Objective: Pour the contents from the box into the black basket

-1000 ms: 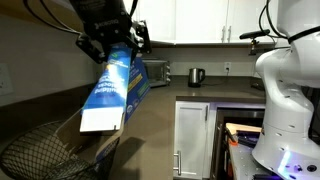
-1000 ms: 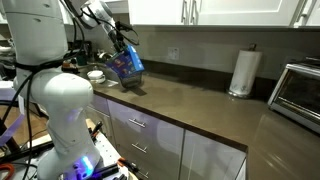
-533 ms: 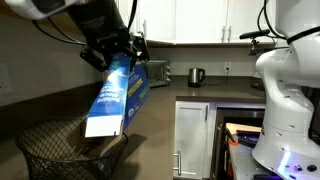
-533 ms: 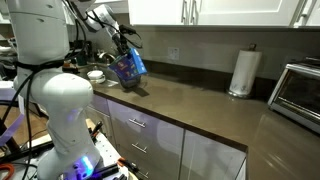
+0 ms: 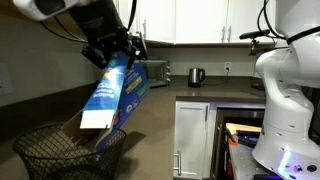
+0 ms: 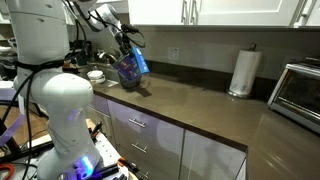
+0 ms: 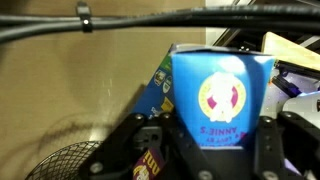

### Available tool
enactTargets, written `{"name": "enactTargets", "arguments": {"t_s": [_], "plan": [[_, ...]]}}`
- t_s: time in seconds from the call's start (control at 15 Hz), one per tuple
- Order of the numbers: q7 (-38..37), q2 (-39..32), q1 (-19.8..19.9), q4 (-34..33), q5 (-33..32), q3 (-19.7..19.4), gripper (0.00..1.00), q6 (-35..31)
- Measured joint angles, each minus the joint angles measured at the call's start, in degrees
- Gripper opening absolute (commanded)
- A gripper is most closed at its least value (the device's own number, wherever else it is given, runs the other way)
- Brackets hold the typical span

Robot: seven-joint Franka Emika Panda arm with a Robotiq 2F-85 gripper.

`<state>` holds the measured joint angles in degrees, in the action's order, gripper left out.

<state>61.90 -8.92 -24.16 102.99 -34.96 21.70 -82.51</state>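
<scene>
The box (image 5: 112, 95) hangs tilted with its lower end over the black basket (image 5: 60, 152), so I will lift my gripper and turn it above the basket, then let go of the box.
My gripper (image 5: 118, 52) is shut on the upper end of the box (image 5: 112, 95), a blue carton with yellow and white print. It hangs steeply tilted, its lower end over the black basket (image 5: 60, 152) at the near end of the counter. In an exterior view the box (image 6: 131, 67) hangs above the dark basket (image 6: 128, 80). In the wrist view the box (image 7: 215, 95) fills the space between my fingers (image 7: 205, 150), and part of the basket (image 7: 70, 163) shows at lower left. No blue packets are visible.
A toaster oven (image 5: 153, 72) and a kettle (image 5: 196, 75) stand at the back of the dark counter. A paper towel roll (image 6: 241, 71) stands beside the toaster oven. A white robot body (image 5: 290, 90) stands beside the counter.
The basket has shifted right, further under the box. The box stays gripped and has come down slightly, holding its steep tilt.
</scene>
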Motion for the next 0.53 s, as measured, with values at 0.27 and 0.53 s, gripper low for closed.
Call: {"name": "enactTargets", "arguments": {"t_s": [0.27, 0.53], "plan": [[-1.8, 0.0, -0.2, -0.2, -1.1, 0.2, 0.06, 1.3], [-4.2, -0.2, -1.6, -0.2, -3.8, 1.1, 0.06, 4.2]]}}
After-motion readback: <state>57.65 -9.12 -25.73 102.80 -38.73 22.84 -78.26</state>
